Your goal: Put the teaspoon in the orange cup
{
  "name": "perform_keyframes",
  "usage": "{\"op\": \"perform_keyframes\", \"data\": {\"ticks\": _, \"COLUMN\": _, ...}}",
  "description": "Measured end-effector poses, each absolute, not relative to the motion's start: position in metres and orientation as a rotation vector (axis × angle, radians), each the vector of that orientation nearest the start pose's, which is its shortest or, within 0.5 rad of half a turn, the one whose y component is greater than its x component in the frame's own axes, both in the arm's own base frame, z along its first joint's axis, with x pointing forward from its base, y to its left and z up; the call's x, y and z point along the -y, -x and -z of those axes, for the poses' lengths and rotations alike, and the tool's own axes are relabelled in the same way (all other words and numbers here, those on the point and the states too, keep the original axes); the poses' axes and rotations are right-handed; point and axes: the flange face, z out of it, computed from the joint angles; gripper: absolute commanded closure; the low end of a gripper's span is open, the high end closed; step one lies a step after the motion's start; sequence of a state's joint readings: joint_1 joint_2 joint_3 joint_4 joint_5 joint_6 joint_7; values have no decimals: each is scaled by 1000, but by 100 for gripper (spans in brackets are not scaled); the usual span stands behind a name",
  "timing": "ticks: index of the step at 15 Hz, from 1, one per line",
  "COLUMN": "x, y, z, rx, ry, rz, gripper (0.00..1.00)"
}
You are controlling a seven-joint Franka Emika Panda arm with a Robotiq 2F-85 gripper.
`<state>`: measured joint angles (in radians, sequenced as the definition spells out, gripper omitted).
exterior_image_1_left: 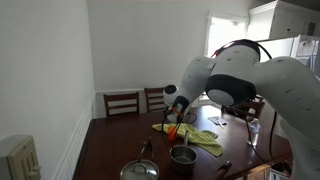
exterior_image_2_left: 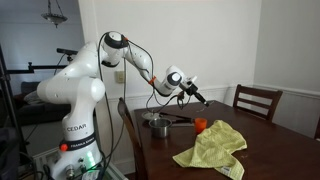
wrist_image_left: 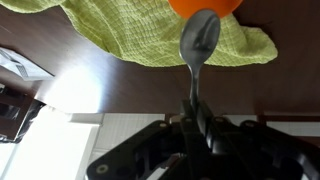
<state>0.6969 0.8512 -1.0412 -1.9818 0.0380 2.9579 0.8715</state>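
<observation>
The orange cup's opening (exterior_image_2_left: 201, 122) (wrist_image_left: 203, 5) is below my gripper. I should next move my gripper farther over it, lower it and release the handle.
My gripper (wrist_image_left: 196, 122) is shut on the handle of a metal teaspoon (wrist_image_left: 199, 40). In the wrist view the spoon's bowl points at the rim of the orange cup (wrist_image_left: 205, 6), which is cut off by the frame's top edge. In an exterior view the gripper (exterior_image_2_left: 192, 92) hangs above the table, up and to the side of the small orange cup (exterior_image_2_left: 200, 125). In an exterior view the cup (exterior_image_1_left: 174, 131) shows partly below the gripper (exterior_image_1_left: 180, 108). The cup stands beside the yellow-green cloth (exterior_image_2_left: 212, 148).
A grey metal pot (exterior_image_1_left: 182, 155) and a pot lid (exterior_image_1_left: 139, 170) sit on the dark wooden table (exterior_image_2_left: 270, 150). The cloth also shows in the wrist view (wrist_image_left: 130, 35). Wooden chairs (exterior_image_1_left: 122, 102) stand at the table's far side. A black utensil (exterior_image_1_left: 222, 166) lies near the cloth.
</observation>
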Motion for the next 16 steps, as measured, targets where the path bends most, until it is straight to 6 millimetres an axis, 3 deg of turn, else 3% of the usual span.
{"op": "perform_keyframes", "data": {"ticks": 9, "x": 149, "y": -640, "z": -231, "rx": -1531, "ry": 3188, "rz": 1076, "gripper": 98}}
{"op": "perform_keyframes", "data": {"ticks": 16, "x": 147, "y": -654, "z": -221, "rx": -1591, "ry": 3220, "rz": 1087, "gripper": 98}}
